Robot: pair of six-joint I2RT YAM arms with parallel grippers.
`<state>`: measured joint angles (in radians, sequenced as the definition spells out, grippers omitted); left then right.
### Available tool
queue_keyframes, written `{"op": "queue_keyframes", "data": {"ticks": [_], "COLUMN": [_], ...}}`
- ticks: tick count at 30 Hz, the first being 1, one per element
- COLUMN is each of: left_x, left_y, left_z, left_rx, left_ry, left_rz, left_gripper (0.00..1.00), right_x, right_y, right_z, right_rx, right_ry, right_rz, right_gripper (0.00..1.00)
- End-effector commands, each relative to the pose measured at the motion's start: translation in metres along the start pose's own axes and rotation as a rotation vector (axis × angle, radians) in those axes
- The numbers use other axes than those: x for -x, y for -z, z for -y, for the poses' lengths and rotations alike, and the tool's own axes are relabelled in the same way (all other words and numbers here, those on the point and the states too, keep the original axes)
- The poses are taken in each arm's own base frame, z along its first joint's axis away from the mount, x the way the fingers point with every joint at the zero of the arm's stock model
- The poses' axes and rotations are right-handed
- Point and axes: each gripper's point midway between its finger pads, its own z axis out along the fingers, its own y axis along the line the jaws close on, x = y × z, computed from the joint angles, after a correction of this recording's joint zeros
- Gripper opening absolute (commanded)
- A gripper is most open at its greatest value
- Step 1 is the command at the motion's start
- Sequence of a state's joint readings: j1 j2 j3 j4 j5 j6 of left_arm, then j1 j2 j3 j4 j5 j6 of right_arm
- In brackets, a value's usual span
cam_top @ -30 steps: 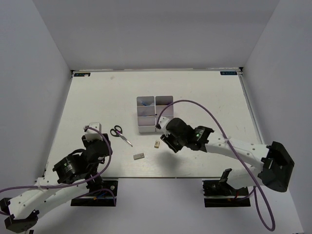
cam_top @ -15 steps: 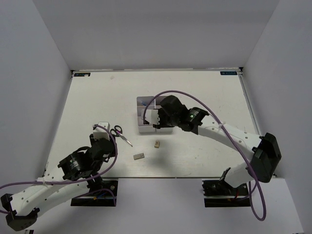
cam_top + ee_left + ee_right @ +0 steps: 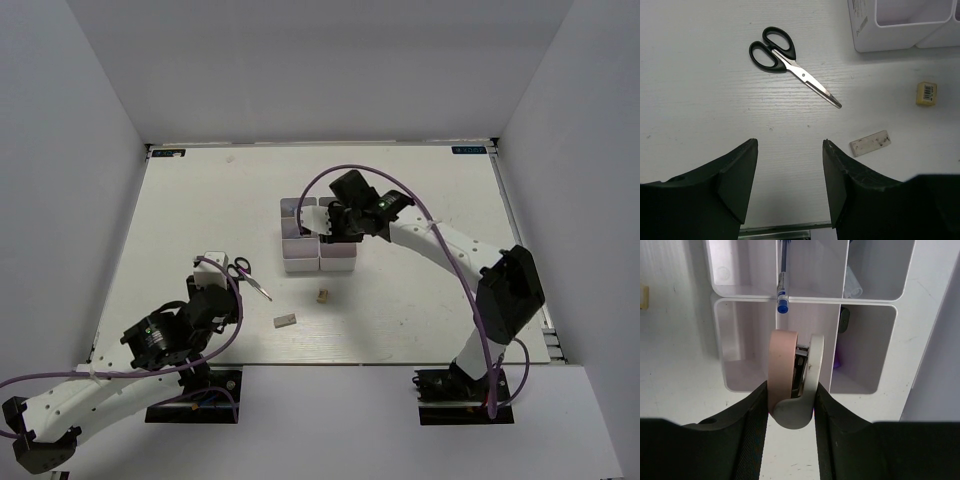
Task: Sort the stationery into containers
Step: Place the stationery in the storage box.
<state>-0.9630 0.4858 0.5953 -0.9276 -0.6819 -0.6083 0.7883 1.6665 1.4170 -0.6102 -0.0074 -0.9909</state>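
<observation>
Next, my right gripper moves down toward the middle bin, between its dividers, and releases the white-pink stapler, since that bin beneath the stapler is empty.
My right gripper (image 3: 791, 387) is shut on the white-pink stapler (image 3: 792, 365), which hangs over a middle bin of the containers (image 3: 870, 302). A blue pen (image 3: 782, 282) lies in the bin beyond it. A black piece (image 3: 844, 320) and a bit of purple (image 3: 838, 360) show in the bin to the right. My left gripper (image 3: 790, 142) stands open and empty above bare table. Ahead of it lie the black-handled scissors (image 3: 790, 65). The grey-white block (image 3: 870, 143) and beige eraser (image 3: 926, 93) are to its right. From above, the scissors (image 3: 248, 277), eraser (image 3: 322, 296) and block (image 3: 285, 321) lie in front of the containers (image 3: 300, 262).
The table's near edge (image 3: 780, 231) runs just below my left fingers. A white object (image 3: 852, 287) sits in the far right bin. A purple cable (image 3: 345, 172) arches over the right arm. Grey walls enclose the table on three sides.
My right arm has swung from beside the eraser up over the containers, carrying the stapler. My left gripper edged right toward the scissors, then held still.
</observation>
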Motion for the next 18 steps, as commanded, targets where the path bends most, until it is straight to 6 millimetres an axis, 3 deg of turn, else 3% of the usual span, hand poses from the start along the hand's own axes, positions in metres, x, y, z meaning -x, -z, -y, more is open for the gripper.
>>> {"op": "queue_keyframes", "data": {"ticks": [1,9,16,17,18], "left_x": [0.0,-0.002,-0.004,-0.004,-0.004], "left_y": [-0.003,-0.005,-0.006,-0.006,-0.006], "left_z": [0.004,0.005,0.005,0.005,0.006], "left_rx": [-0.01,-0.012,-0.013,-0.011,-0.013], "left_ry": [0.001,-0.008,-0.007,-0.007,-0.012], "left_rz": [0.004,-0.002,-0.006,-0.004,-0.007], "left_gripper": [0.65,0.65,0.65,0.65,0.65], "right_x": [0.01,-0.009,-0.015,-0.015,-0.017], "right_y": [0.004,-0.016,-0.025,-0.027,-0.027], "right_z": [0.015,0.018,0.024,0.025,0.026], "right_rx": [-0.002,0.028,0.026,0.022,0.02], "right_ry": [-0.005,-0.039,-0.06,-0.063,-0.068], "right_rz": [0.039,-0.001,-0.026,-0.027,-0.029], "right_gripper": [0.0,0.01,0.12,0.23,0.24]}}
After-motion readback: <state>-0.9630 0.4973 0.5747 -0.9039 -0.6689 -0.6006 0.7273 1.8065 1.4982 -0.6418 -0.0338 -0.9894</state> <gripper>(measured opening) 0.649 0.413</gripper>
